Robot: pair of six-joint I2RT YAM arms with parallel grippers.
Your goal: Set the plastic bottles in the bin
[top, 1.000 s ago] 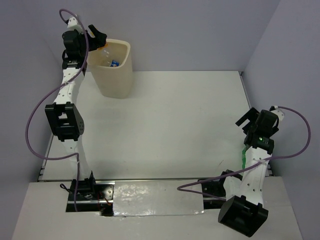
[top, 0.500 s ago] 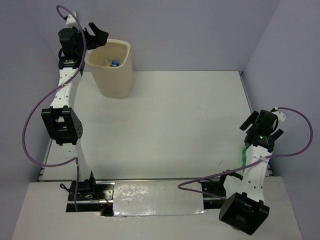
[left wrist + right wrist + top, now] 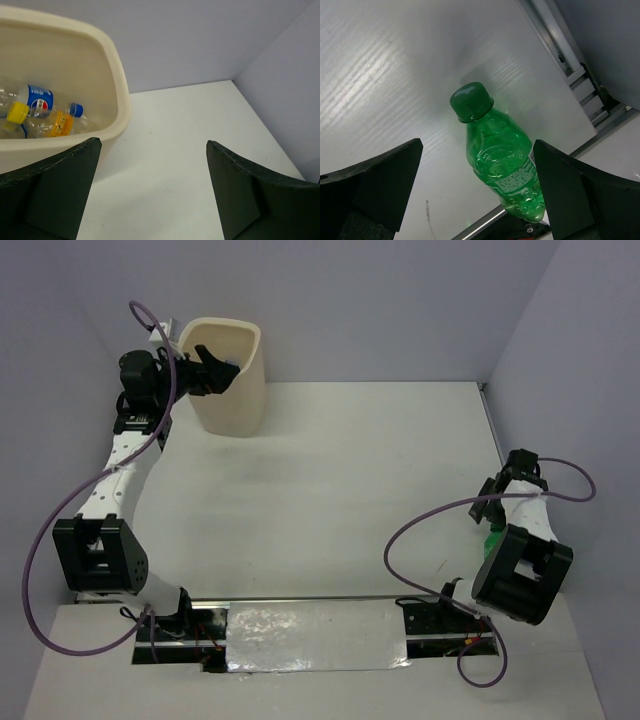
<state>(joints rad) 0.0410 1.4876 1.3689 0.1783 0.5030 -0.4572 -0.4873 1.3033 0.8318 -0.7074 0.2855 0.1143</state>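
Observation:
The green bottle lies on the tabletop below my right gripper, so next I need to lower the open fingers around the green bottle's neck (image 3: 481,116) and close there.
The cream bin (image 3: 243,390) stands at the table's far left. In the left wrist view its rim (image 3: 118,82) fills the left side, and inside lie a blue-labelled bottle (image 3: 37,97) and a clear bottle with a yellow cap and orange label (image 3: 47,124). My left gripper (image 3: 212,375) hangs open and empty by the bin's near-left rim (image 3: 152,144). A green bottle (image 3: 502,162) lies on the table's right edge (image 3: 491,540), cap pointing away. My right gripper (image 3: 476,143) is open, its fingers on either side of that bottle and apart from it (image 3: 492,508).
A metal rail (image 3: 580,82) runs along the table's right edge just past the green bottle. Lilac walls close in the back and both sides. Both arm bases sit at the near edge, with silver tape (image 3: 315,635) between them.
My left gripper opened over the bin and let a bottle drop in, then pulled back toward the bin's near side. The right arm folded down over the green bottle.

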